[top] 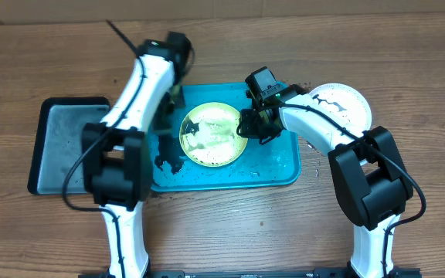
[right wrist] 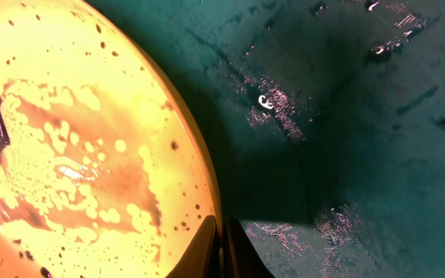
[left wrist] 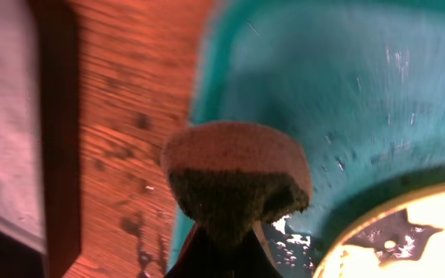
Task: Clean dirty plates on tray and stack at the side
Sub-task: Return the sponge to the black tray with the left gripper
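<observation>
The sponge (left wrist: 236,174) goes left in the overhead view over the black tray's bottom next, and my left gripper releases it there, since that tray's bottom lies empty.
A yellow-green rimmed plate (top: 213,136) with wet smears and dark specks lies on the turquoise tray (top: 276,166). My right gripper (top: 247,126) is shut on its right rim; in the right wrist view the fingers (right wrist: 222,251) pinch the plate (right wrist: 68,139) at its edge over the tray (right wrist: 346,116). My left gripper (top: 174,99) is shut on a brown sponge (left wrist: 236,174) above the tray's left edge (left wrist: 346,85), just left of the plate (left wrist: 408,239). A white plate (top: 340,104) sits on the table right of the tray. The light blue plate is not in view.
A smaller black tray (top: 66,143) lies on the wooden table to the left of the turquoise tray; its edge shows in the left wrist view (left wrist: 52,154). Water drops and dark specks are spread over the turquoise tray's floor.
</observation>
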